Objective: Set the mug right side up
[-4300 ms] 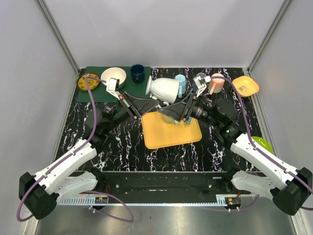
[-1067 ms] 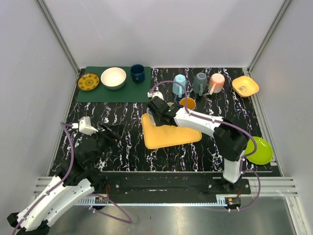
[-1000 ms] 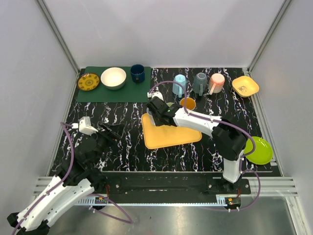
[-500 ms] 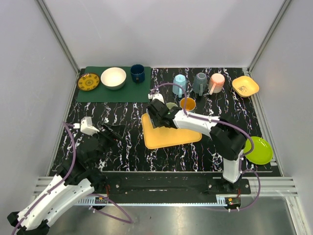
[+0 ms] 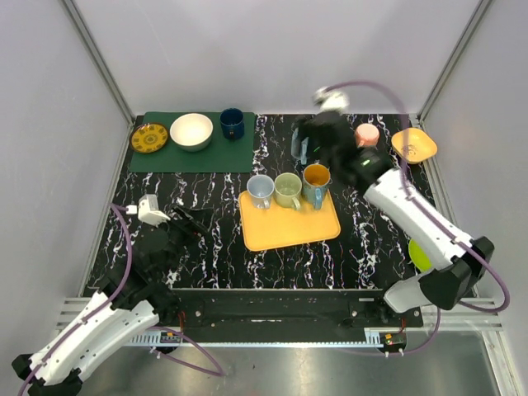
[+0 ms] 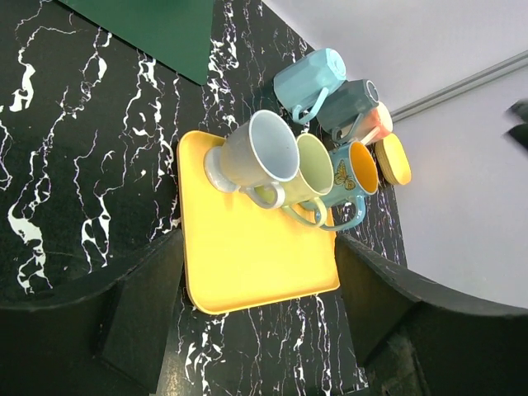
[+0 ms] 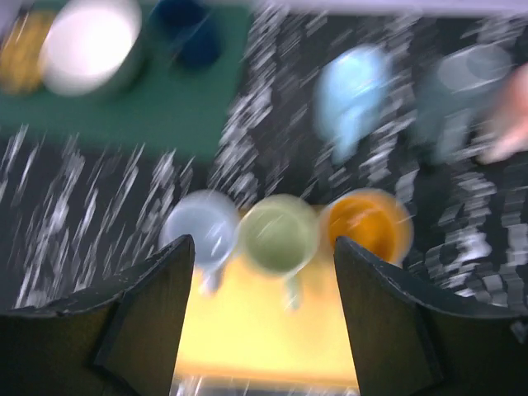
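Note:
Next, the right gripper moves to the right in the top view and down around the pink mug's handle [image 7: 496, 151], because the pink mug still stands upside down.
A pale grey mug [image 5: 261, 190] stands mouth up at the left end of the yellow tray [image 5: 289, 224]. A green mug [image 5: 288, 190] and a teal mug with an orange inside [image 5: 316, 181] stand upright next to it. My right gripper [image 5: 313, 142] hangs high over the back of the table, open and empty. Its blurred wrist view looks down on the grey mug [image 7: 202, 231] and the tray [image 7: 256, 338] between its spread fingers [image 7: 140, 322]. My left gripper [image 5: 194, 221] is open and empty at the left, apart from the tray [image 6: 247, 264].
Upside-down mugs stand behind the tray: light blue [image 6: 309, 76], dark grey [image 6: 346, 107] and pink [image 5: 366, 134]. An orange bowl [image 5: 414, 144] sits at the back right. A green mat [image 5: 165, 157] holds a white bowl [image 5: 191, 131] and a dark blue cup [image 5: 232, 123]. A lime plate [image 5: 419, 252] lies at the right.
My right gripper has opened, let go of the grey mug on the tray, and risen back and to the right. The left arm has moved down and away to the left.

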Available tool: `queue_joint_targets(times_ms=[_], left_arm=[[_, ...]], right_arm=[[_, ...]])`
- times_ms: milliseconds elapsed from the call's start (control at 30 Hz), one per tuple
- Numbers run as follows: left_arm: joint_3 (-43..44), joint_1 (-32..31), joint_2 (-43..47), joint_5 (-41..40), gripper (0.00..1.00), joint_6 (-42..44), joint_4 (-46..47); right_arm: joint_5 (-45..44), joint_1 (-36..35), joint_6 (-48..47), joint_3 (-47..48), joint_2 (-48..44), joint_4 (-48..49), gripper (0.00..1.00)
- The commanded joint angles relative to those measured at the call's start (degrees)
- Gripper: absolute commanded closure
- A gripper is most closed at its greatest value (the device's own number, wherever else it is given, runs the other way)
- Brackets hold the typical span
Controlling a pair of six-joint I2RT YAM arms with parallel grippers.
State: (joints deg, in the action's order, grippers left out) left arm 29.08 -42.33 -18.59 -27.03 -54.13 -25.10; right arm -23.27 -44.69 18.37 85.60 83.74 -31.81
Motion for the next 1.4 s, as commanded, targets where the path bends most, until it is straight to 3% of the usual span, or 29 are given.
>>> queue_joint_targets(times_ms=[0,100,267,667,1067,1367], left_arm=[[0.7,0.1,-2.6,0.5,0.23,1.4,5.6],[-0.4,0.1,-5.5,1.4,0.24,0.3,8.0],[-2.2,0.1,-7.9,3.6,0.25,-1.2,11.1],[-4.3,0.1,-8.7,4.1,0.24,2.2,9.8],[-3.9,0.2,-10.2,5.1,0.24,5.7,11.0],[-3.6,0.1,-12.4,5.2,0.24,6.0,12.1]], right_arm=[[0.4,24.4,1.6,6.1,2.7,-8.6,0.26],[2.1,33.8,4.6,6.2,8.0,-9.1,0.26],[-1.0,38.8,4.1,8.6,17.4,-6.8,0.27],[-1.8,38.9,0.2,21.0,35.6,-4.5,0.27],[0.5,39.0,-0.4,23.4,42.2,0.8,0.34],[-2.7,39.0,1.5,22.6,44.3,5.3,0.43]])
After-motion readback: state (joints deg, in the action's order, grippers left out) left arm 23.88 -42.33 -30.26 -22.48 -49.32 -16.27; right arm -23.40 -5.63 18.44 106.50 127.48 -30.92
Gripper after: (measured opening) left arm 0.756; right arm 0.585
